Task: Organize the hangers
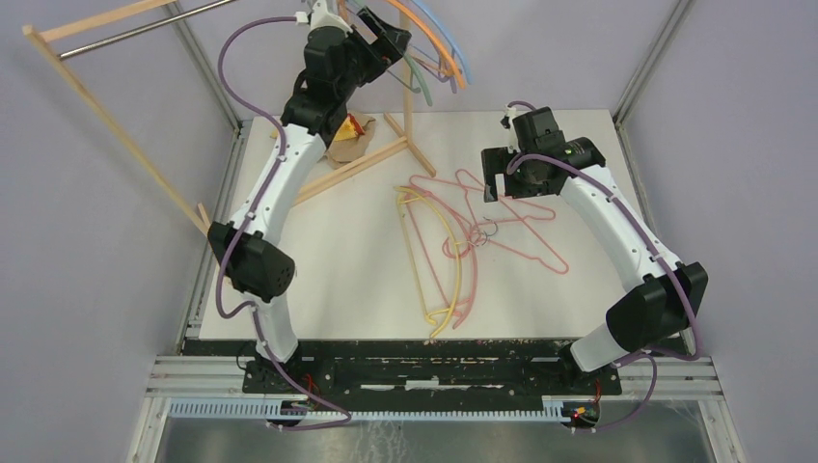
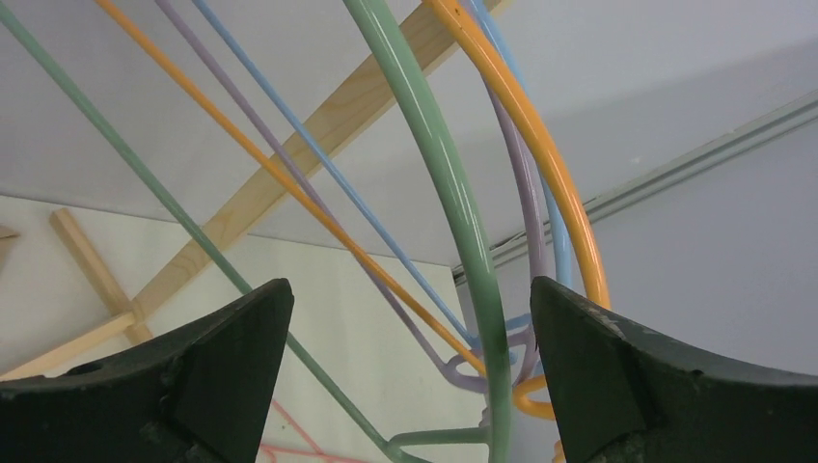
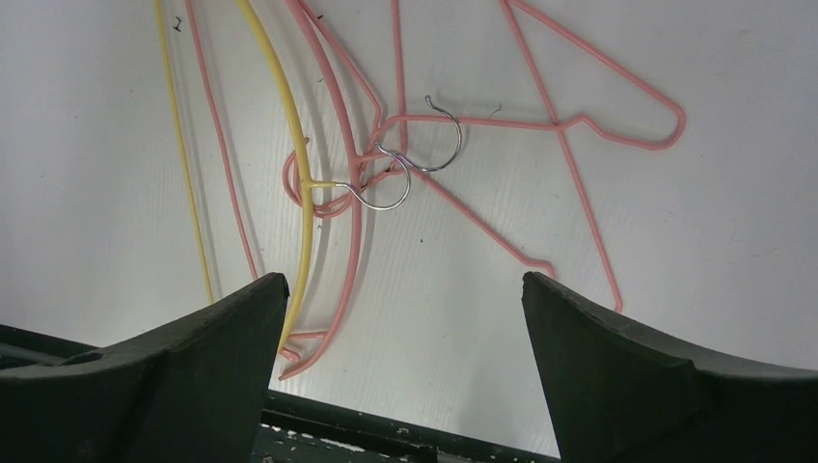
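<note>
My right gripper will next go down to the left in the top view onto the yellow hanger's curved bar (image 3: 307, 201) beside its hook, because that hook crosses over a pink bar.
Green (image 1: 417, 75), orange (image 1: 446, 53), blue and purple hangers hang in a bunch at the rack's right end. My left gripper (image 1: 391, 43) is raised among them and open. In the left wrist view the green hanger (image 2: 453, 203) runs up between the fingers of the left gripper (image 2: 410, 285), close to the right one and not clamped. Orange (image 2: 540, 154), purple and blue hangers hang just behind it. On the table a yellow hanger (image 1: 439, 256) and pink hangers (image 1: 521, 236) lie tangled, hooks (image 3: 424, 145) interlocked. My right gripper (image 1: 497, 183) (image 3: 405, 280) hovers open above them, holding nothing.
The wooden rack with its metal rail (image 1: 135, 29) leans across the back left, and its foot bars (image 1: 367, 159) rest on the table. A crumpled yellow-brown cloth (image 1: 349, 135) lies by the foot. Metal frame posts stand at the table's back corners.
</note>
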